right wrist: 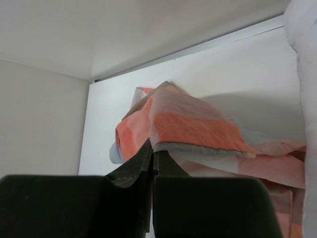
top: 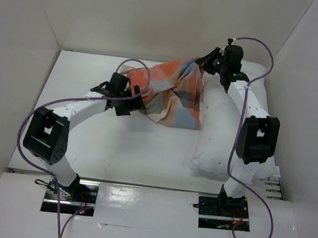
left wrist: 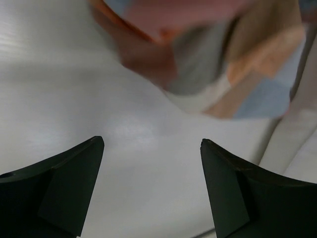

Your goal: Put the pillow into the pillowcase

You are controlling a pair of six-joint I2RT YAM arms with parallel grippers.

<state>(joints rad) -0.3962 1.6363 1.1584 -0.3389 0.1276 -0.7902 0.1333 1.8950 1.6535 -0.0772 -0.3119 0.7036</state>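
Observation:
My left gripper moves outward and to the left in the top view onto the pillowcase's orange end (top: 135,78) next, as that end lies outward of its open fingers.
The checked pillowcase (top: 170,94) in orange, grey, light blue and cream hangs bunched over the middle of the table. My right gripper (top: 208,62) is shut on its far upper corner and holds it up; the right wrist view shows the jaws pinched on the fabric's edge (right wrist: 198,129). The white pillow (top: 223,127) lies on the right under the right arm, its left edge beside the pillowcase. My left gripper (top: 128,99) is open and empty just left of the pillowcase's lower edge. The left wrist view shows the cloth (left wrist: 213,54) ahead of the spread fingers (left wrist: 69,178).
White walls close in the table (top: 109,148) on the left, back and right. Purple cables loop beside both arms. The pillow fills most of the right side.

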